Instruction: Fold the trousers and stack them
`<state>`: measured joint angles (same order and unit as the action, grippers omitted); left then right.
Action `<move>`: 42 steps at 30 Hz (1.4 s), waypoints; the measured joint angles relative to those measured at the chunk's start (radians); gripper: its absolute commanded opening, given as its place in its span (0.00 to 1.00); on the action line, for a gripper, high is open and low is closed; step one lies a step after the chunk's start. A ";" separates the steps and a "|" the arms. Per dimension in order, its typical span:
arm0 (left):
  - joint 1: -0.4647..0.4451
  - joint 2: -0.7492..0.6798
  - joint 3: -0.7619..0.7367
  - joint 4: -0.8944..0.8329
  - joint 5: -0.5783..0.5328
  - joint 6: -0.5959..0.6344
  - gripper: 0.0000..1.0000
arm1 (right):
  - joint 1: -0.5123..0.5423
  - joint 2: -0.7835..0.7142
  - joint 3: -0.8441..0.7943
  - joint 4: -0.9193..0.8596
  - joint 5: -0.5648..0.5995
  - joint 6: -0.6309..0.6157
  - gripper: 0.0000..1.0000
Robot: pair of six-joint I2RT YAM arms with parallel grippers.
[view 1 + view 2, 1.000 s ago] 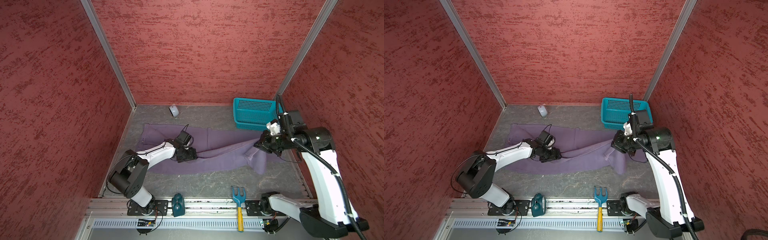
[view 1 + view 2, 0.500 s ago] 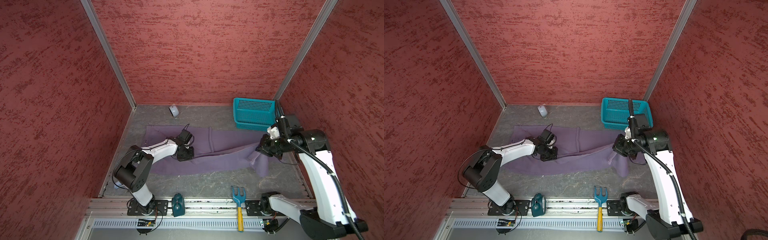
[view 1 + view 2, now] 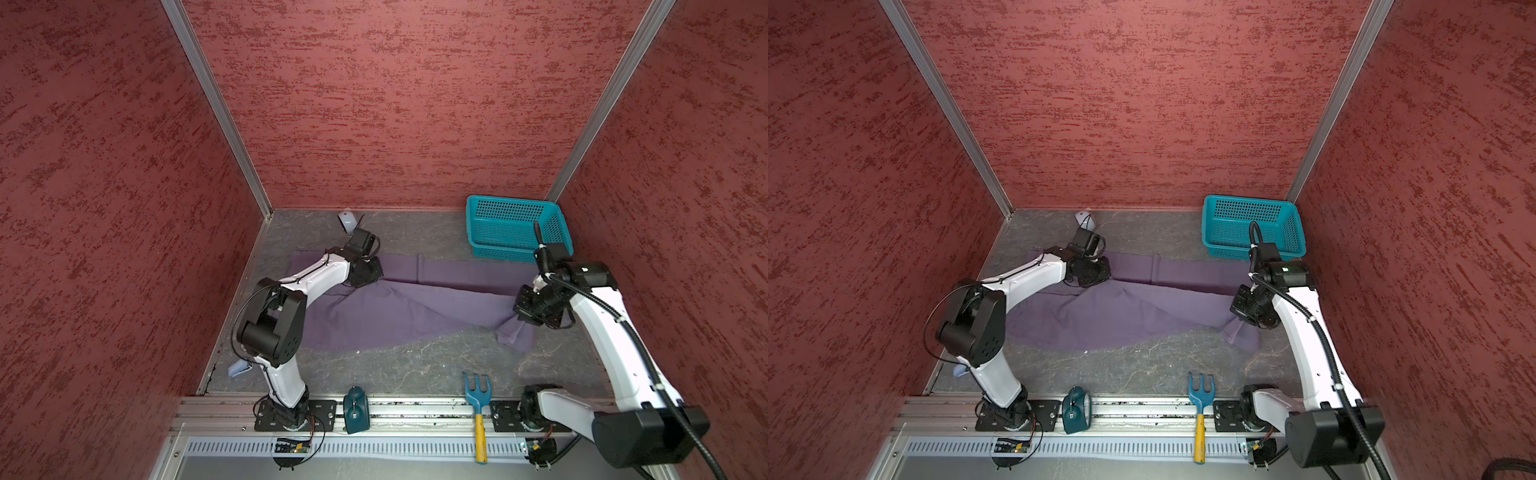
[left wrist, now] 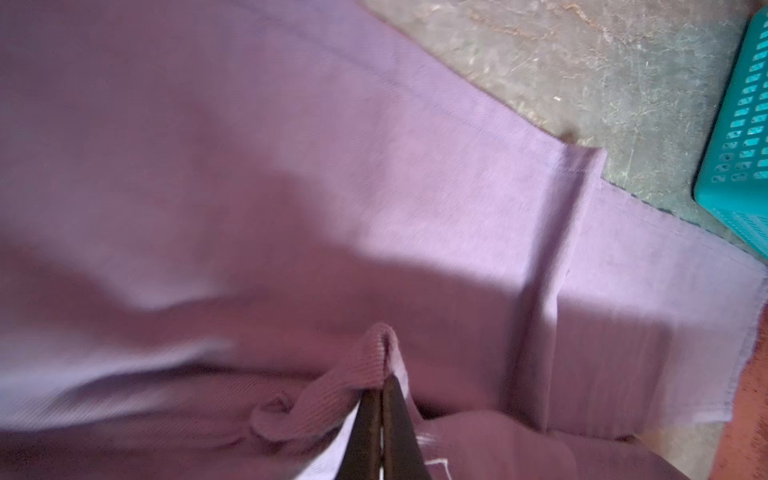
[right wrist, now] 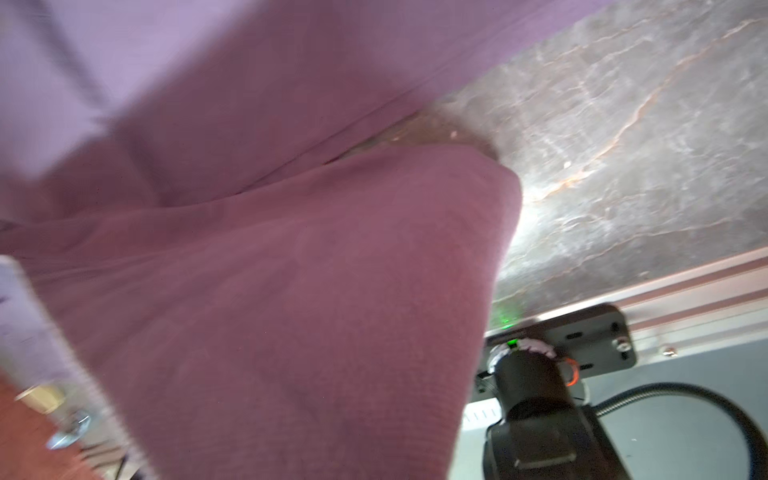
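Observation:
The far layer of the trousers is still uncovered, so my left gripper will next carry the pinched fold outward, lower it onto that layer and let go.
The purple-grey trousers (image 3: 407,307) lie stretched across the table in both top views, legs running toward the right. My left gripper (image 3: 370,279) is on their back left part. In the left wrist view its dark fingers (image 4: 395,415) are shut on a pinched fold of the trousers (image 4: 374,166). My right gripper (image 3: 524,316) holds a leg end off the table on the right, with a flap hanging below it. In the right wrist view the trousers (image 5: 291,291) drape over the jaws and hide them.
A teal basket (image 3: 515,228) stands at the back right, just behind the cloth. A grey mouse (image 3: 347,219) lies at the back wall. On the front rail are a blue rake with a yellow handle (image 3: 478,399) and a dark teal object (image 3: 356,409). Red walls close three sides.
My left gripper has shut on the cloth and drawn it toward the back. My right gripper has carried the leg end toward the front.

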<state>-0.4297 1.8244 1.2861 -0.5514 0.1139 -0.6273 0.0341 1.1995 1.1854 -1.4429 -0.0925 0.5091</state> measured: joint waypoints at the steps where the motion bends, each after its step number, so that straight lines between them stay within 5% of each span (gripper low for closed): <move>1: -0.006 0.033 0.025 -0.002 -0.005 0.004 0.00 | -0.009 0.016 -0.029 0.019 0.017 -0.010 0.00; 9: -0.013 0.237 0.168 -0.049 -0.019 0.014 0.05 | -0.111 0.094 -0.214 0.186 0.049 -0.081 0.00; 14: -0.009 0.309 0.289 -0.065 -0.013 0.022 0.71 | -0.156 0.239 -0.267 0.303 0.044 -0.120 0.00; 16: -0.006 0.312 0.308 -0.062 -0.011 0.021 0.82 | -0.166 0.300 -0.276 0.346 0.043 -0.133 0.00; 22: 0.003 0.364 0.424 -0.082 -0.013 0.015 0.85 | -0.176 0.414 -0.291 0.433 -0.018 -0.155 0.00; 31: -0.023 0.462 0.527 -0.069 -0.052 0.034 0.77 | -0.182 0.346 -0.288 0.421 -0.073 -0.159 0.00; 42: 0.018 0.249 0.259 -0.011 -0.091 0.029 0.78 | -0.188 0.046 0.082 0.164 -0.034 -0.140 0.00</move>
<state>-0.4114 2.0735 1.5452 -0.5629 0.0227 -0.5980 -0.1535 1.2453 1.2675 -1.2793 -0.1268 0.3691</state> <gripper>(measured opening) 0.778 0.050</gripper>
